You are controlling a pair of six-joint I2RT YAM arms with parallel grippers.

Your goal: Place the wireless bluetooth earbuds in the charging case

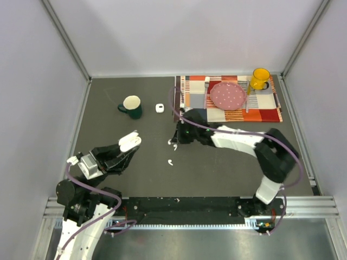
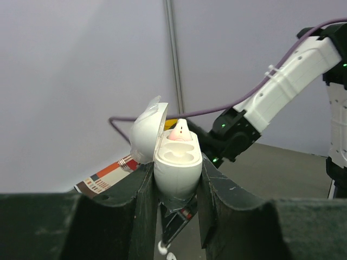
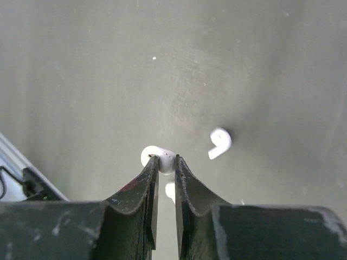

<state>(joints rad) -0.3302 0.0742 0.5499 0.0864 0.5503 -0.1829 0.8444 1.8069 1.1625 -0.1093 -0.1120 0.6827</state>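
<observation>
Bare tabletop clear of loose earbuds lies below my right gripper, back and to its right in the top view. I will move the gripper back, down and right to release there next.
My left gripper (image 1: 128,146) is shut on the open white charging case (image 1: 130,141) and holds it above the table at the left. In the left wrist view the case (image 2: 176,181) sits upright between the fingers, lid (image 2: 145,132) swung back, with one earbud (image 2: 179,131) standing in it. My right gripper (image 1: 175,138) is low over the table centre. In the right wrist view it (image 3: 164,160) is shut on a white earbud (image 3: 151,154). Another earbud (image 3: 219,144) lies loose just beyond it, and also shows in the top view (image 1: 171,162).
A green mug (image 1: 132,106) and a small white box (image 1: 160,108) stand behind the grippers. A checked placemat (image 1: 271,114) at the back right carries a pink plate (image 1: 227,96), cutlery and a yellow mug (image 1: 260,78). Grey walls enclose the table.
</observation>
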